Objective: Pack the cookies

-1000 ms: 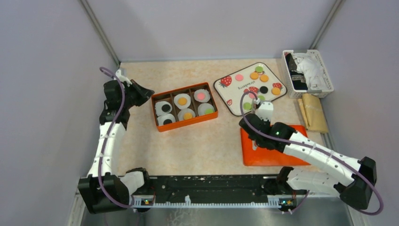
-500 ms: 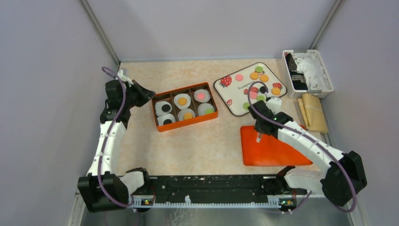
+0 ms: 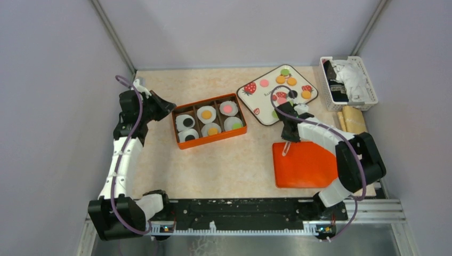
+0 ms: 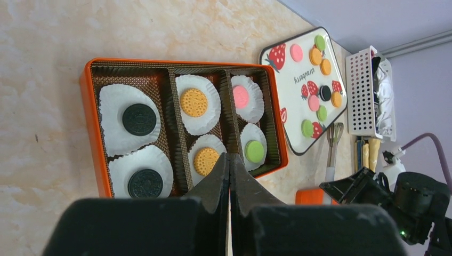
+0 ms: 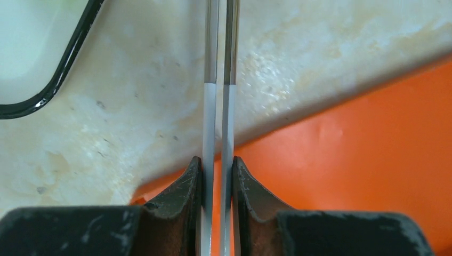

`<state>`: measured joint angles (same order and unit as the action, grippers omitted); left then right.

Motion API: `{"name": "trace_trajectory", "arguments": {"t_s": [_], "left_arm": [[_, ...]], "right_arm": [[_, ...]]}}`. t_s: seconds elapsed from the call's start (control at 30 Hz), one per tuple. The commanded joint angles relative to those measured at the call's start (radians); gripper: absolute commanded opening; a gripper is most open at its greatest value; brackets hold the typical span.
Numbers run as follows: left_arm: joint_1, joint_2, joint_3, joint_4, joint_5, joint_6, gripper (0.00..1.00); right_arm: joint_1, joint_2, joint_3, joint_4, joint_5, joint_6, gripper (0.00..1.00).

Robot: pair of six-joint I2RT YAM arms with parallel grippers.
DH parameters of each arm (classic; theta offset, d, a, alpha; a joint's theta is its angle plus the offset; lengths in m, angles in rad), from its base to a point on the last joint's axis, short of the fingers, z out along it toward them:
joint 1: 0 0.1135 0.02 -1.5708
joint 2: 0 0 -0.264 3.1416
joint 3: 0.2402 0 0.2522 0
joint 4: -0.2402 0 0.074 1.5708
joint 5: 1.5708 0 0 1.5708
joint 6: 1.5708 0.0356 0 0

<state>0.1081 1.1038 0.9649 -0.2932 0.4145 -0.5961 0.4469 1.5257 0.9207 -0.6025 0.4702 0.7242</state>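
My right gripper moves toward the orange box (image 3: 213,138) along the gap between tray and lid next, since each paper cup holds a cookie. It then releases the tongs.
An orange box (image 3: 213,138) mid-table holds several paper cups, each with one cookie: black (image 3: 187,122), orange (image 3: 206,113), pink (image 3: 228,108), green (image 4: 255,151). More cookies (image 3: 291,81) lie on the strawberry tray (image 3: 266,96) at the back right. My right gripper (image 5: 218,162) is shut on the white handles of metal tongs (image 5: 211,106). The tongs (image 3: 286,149) hang over the gap between the tray and the orange lid (image 3: 309,168). My left gripper (image 4: 229,160) is shut and empty. It hovers left of the box (image 4: 91,122).
A white basket (image 3: 368,80) with cloth and dark items stands at the back right. A brown folded bag (image 3: 354,122) lies in front of it. Grey walls close in on both sides.
My right arm has lowered the gripper and tongs near the lid's far left corner. The strawberry tray has shifted back and left. The left arm is still.
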Motion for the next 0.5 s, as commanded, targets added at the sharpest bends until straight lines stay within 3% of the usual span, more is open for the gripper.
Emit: {"name": "trace_trajectory", "arguments": {"t_s": [0.0,0.47], "left_arm": [[-0.001,-0.028,0.018,0.023,0.002,0.024,0.02],[-0.001,-0.021,-0.002,0.043,-0.001,0.023,0.05]], "right_arm": [[0.000,0.067,0.102,0.128,-0.109,-0.058,0.00],[0.001,0.285,0.260,0.167,-0.206,-0.088,0.00]]}}
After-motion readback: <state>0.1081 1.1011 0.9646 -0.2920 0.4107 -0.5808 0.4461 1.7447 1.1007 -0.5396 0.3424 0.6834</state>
